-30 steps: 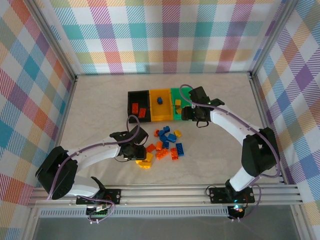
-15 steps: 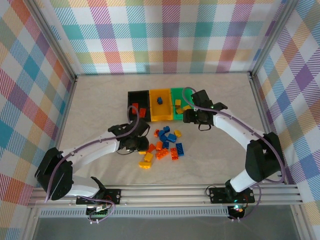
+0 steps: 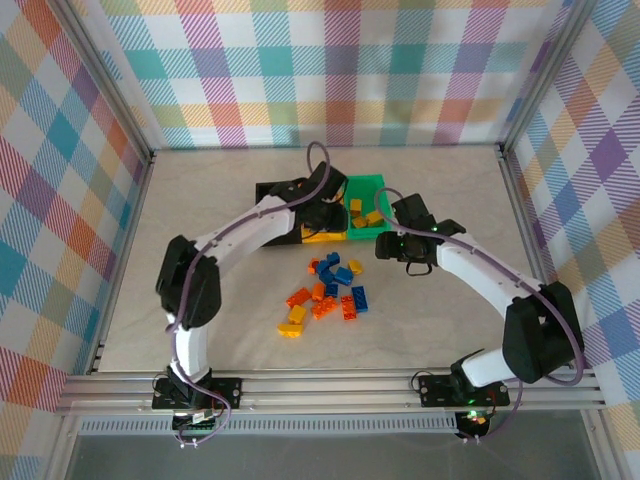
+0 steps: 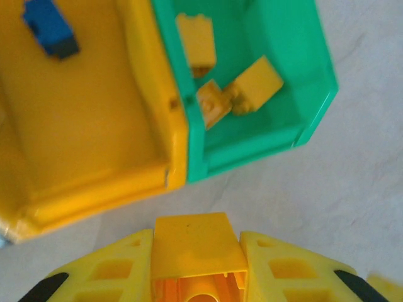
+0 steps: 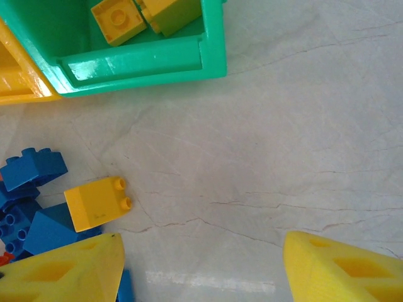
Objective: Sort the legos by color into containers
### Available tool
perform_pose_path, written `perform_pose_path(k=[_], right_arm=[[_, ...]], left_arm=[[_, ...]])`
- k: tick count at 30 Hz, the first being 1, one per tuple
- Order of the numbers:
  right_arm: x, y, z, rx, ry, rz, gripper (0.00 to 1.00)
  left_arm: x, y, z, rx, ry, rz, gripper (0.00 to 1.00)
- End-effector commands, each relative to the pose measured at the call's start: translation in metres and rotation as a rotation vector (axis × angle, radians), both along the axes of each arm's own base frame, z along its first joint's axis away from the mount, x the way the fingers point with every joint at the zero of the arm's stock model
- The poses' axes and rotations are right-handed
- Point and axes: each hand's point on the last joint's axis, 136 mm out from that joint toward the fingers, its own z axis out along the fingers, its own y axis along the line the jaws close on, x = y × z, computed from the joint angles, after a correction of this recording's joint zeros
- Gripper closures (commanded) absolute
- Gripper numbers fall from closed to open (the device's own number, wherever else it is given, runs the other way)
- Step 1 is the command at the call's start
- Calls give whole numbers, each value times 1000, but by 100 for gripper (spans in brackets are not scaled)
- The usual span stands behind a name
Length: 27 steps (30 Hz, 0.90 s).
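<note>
My left gripper will move outward over the green bin (image 3: 365, 215) and then let go of the yellow lego, because that bin holds the yellow legos.
My left gripper (image 4: 196, 251) is shut on a yellow lego (image 4: 192, 234) and hovers just in front of the containers, near the seam between the yellow bin (image 4: 94, 189) and the green bin (image 4: 252, 148). The green bin holds three yellow legos (image 4: 255, 85); the yellow bin holds a blue lego (image 4: 50, 28). From above, the left gripper (image 3: 325, 212) covers part of the yellow bin (image 3: 322, 235) and black bin (image 3: 270, 190). My right gripper (image 5: 201, 258) stands open over bare table by the green bin (image 3: 365, 215), with a loose yellow lego (image 5: 94, 202) beside its left finger.
A pile of red-orange, blue and yellow legos (image 3: 325, 290) lies in the middle of the table, in front of the bins. Blue legos (image 5: 28, 170) sit left of the right gripper. The left arm (image 3: 240, 235) arches over the table's left half. Plaid walls enclose the table.
My left arm has swung from the pile up to the bins with the yellow lego in its jaws. The right gripper has drifted slightly down and right, away from the green bin.
</note>
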Motion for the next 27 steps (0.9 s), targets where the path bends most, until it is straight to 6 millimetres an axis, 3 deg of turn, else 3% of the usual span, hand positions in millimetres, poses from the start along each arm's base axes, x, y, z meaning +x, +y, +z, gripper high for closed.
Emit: perform_pose_path(k=[1,6,14,17,22,27], right_arm=[[-1,-3,2,8,-8,-15,32],[-1,-5,1,5,-5,-12,32],[-3,-10,1,5,-6,-21,32],[-2,-11,3,7,-12,-20,31],[0,-11,8,18,-31,-20,29],[2,-5,16,51,-62,10,29]], left_arm=[[16,-5,10,2,-27,-11,84],[40,-29,17,-48,-55,-1,84],[66,-45,-2,-4,-28,-3,82],[66,-48,-9,15,-7,-16,65],[58,-44,-1,56,-14,-53,34],[42,-38,9,90,-1,-94,22]])
